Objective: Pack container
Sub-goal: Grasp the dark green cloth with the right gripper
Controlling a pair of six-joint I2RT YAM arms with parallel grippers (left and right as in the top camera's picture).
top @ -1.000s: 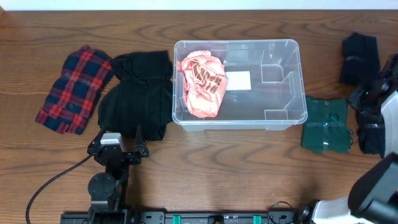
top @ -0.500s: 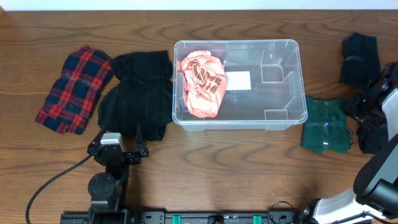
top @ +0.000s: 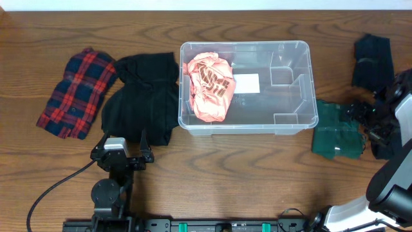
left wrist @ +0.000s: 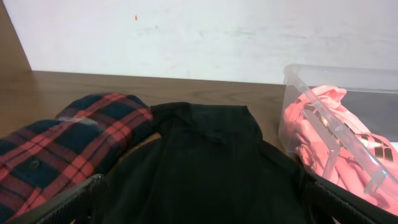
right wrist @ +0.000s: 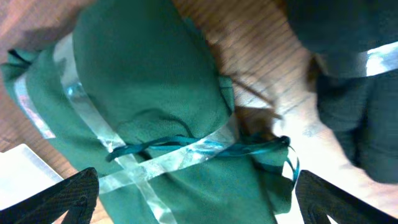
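The open fingers of my right gripper are already on both sides of the green cloth at the bundle's ribboned side away from the container [top: 286, 96], so I should move the gripper down onto it there.
The clear container [top: 286, 96] stands at the table's middle, with a crumpled pink garment [top: 209, 87] in its left half. A green cloth bundle [top: 335, 129] bound with clear tape lies just right of it. My right gripper [top: 358, 120] hovers over the bundle's right edge. In the right wrist view its open jaws [right wrist: 199, 202] straddle the green bundle [right wrist: 168, 112], with both fingers wide apart. My left gripper [top: 122, 151] rests open near the front edge, below a black garment [top: 141, 96]. The left wrist view shows the black garment [left wrist: 211, 162] between its spread fingers [left wrist: 74, 202].
A red plaid garment [top: 77, 93] lies at the far left beside the black one. A dark folded garment [top: 372, 58] sits at the back right, and another dark cloth [top: 386, 142] lies under my right arm. The container's corner [left wrist: 336, 71] shows in the left wrist view.
My right gripper has opened from shut to wide and has shifted left over the green bundle. The left arm and the garments have not moved.
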